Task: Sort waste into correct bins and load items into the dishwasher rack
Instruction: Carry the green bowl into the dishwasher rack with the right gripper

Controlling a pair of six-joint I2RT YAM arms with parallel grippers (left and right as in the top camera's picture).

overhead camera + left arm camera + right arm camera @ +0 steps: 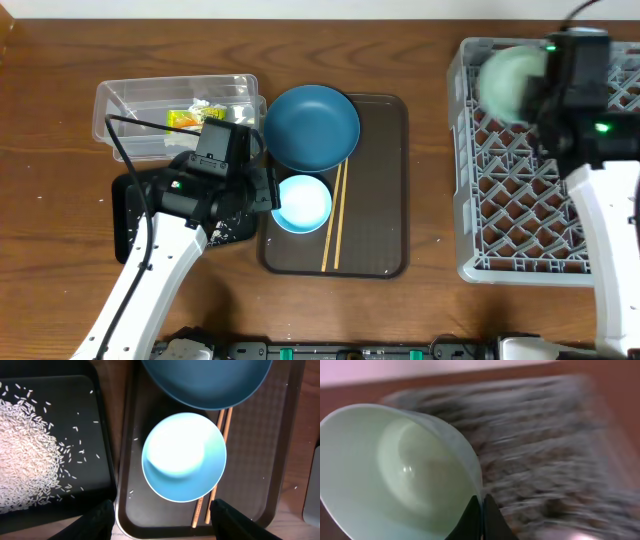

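Note:
The bowl goes to the empty slots on the rack's side away from the tray (626,92) next; my right gripper turns, moves there, lowers and releases it.
My right gripper (481,505) is shut on the rim of the mint-green bowl (400,470), holding it tilted over the far left corner of the grey dishwasher rack (520,200); in the overhead view the mint-green bowl (510,82) looks blurred. My left gripper (161,517) stands open above the brown tray, just left of the light blue bowl (184,457). The dark blue bowl (312,126) lies behind it, and two wooden chopsticks (334,215) lie to its right. Loose rice (25,455) is heaped in the black tray (102,435). The clear tub (170,105) holds a yellow-green wrapper (185,119).
The brown serving tray (380,200) sits mid-table between the bins and the rack. A few stray rice grains (132,493) lie on its left edge. Bare wooden table (435,150) separates the tray from the rack.

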